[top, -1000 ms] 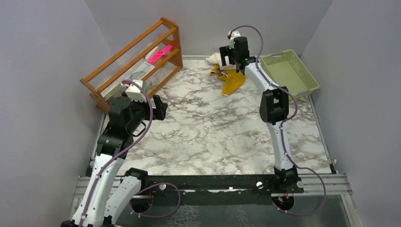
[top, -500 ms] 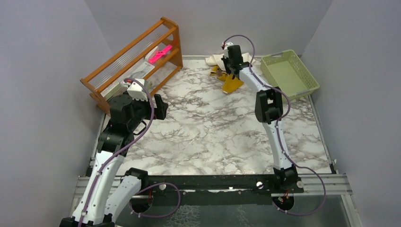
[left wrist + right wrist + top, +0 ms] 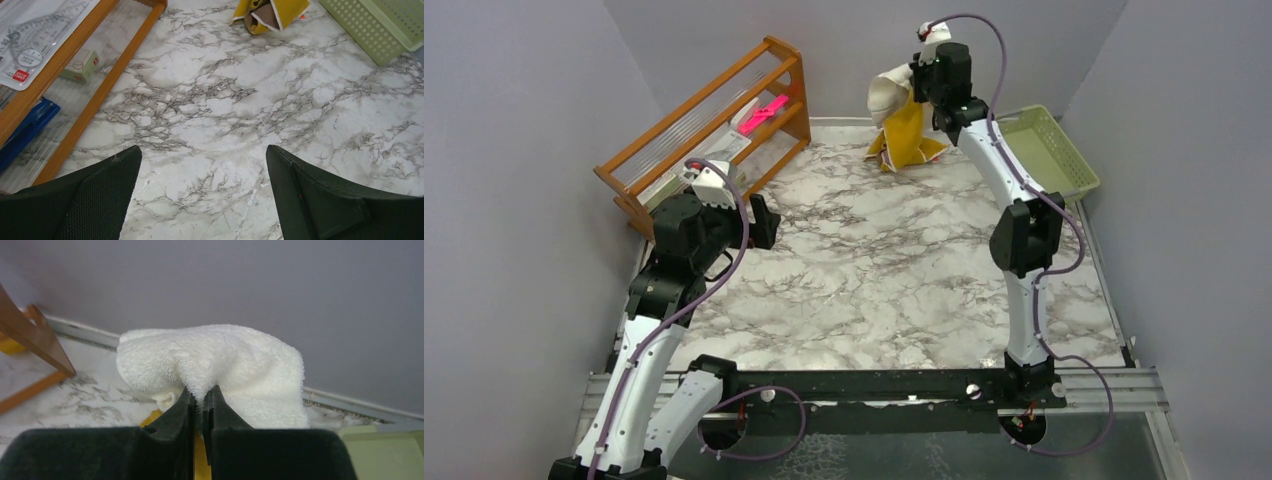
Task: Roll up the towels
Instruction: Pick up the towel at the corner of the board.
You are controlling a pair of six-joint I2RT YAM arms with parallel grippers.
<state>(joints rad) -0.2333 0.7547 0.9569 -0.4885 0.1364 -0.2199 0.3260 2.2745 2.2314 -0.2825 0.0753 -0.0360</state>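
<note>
My right gripper will rise a little next, then release the cream-white towel [image 3: 889, 95] by the wall, as the mustard-yellow towel's lower end bunches on the marble [image 3: 202, 156].
At the far back of the table, my right gripper [image 3: 921, 88] is raised and shut on the cream-white towel [image 3: 889, 95]. In the right wrist view a fold of this towel [image 3: 215, 362] is pinched between the closed fingertips of the gripper [image 3: 202, 394]. The mustard-yellow towel [image 3: 905, 135] hangs below the same gripper, its lower end on the marble. I cannot tell whether it is pinched too. The left wrist view shows its brown face [image 3: 270, 14]. My left gripper [image 3: 761, 222] hovers open over bare marble [image 3: 202, 156] at the left, holding nothing.
A wooden rack [image 3: 709, 125] holding a pink item [image 3: 762, 113] and stationery stands at the back left, next to my left arm. A pale green basket [image 3: 1036, 150] sits at the back right. Grey walls close in three sides of the table.
My right gripper dropped onto the towels, shut, and has risen with the white towel, the yellow one hanging below. The left arm has barely moved.
</note>
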